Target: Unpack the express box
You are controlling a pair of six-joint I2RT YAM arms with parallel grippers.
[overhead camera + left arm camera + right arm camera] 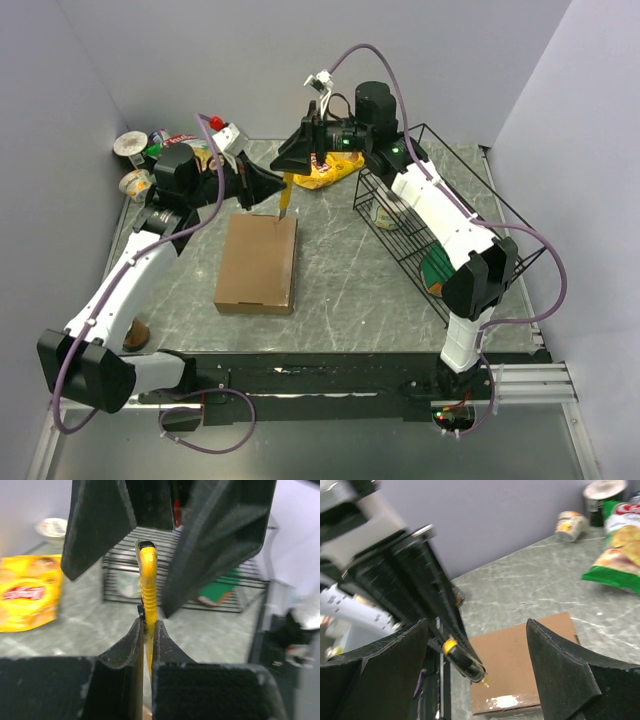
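My left gripper should next go down and back with its fingers tipping downward, and release the knife (286, 200) on the box's top (262, 264), because that top is flat and clear.
The express box (257, 265) lies flat and closed on the table, a plain brown carton, also seen below in the right wrist view (530, 665). My left gripper (272, 190) is shut on a yellow utility knife (286, 200) held upright over the box's far edge. The knife handle (148, 585) rises between the left fingers (131, 642). My right gripper (300, 155) hangs open above it, its fingers (220, 535) standing either side of the knife's top without touching. In the right wrist view the knife's end (465, 662) sits between the open right gripper (476, 627).
A black wire basket (445, 215) with items inside stands at the right. A yellow snack bag (335, 172) lies behind the grippers. Cups (130, 146) and a green chip bag (620, 550) crowd the back left corner.
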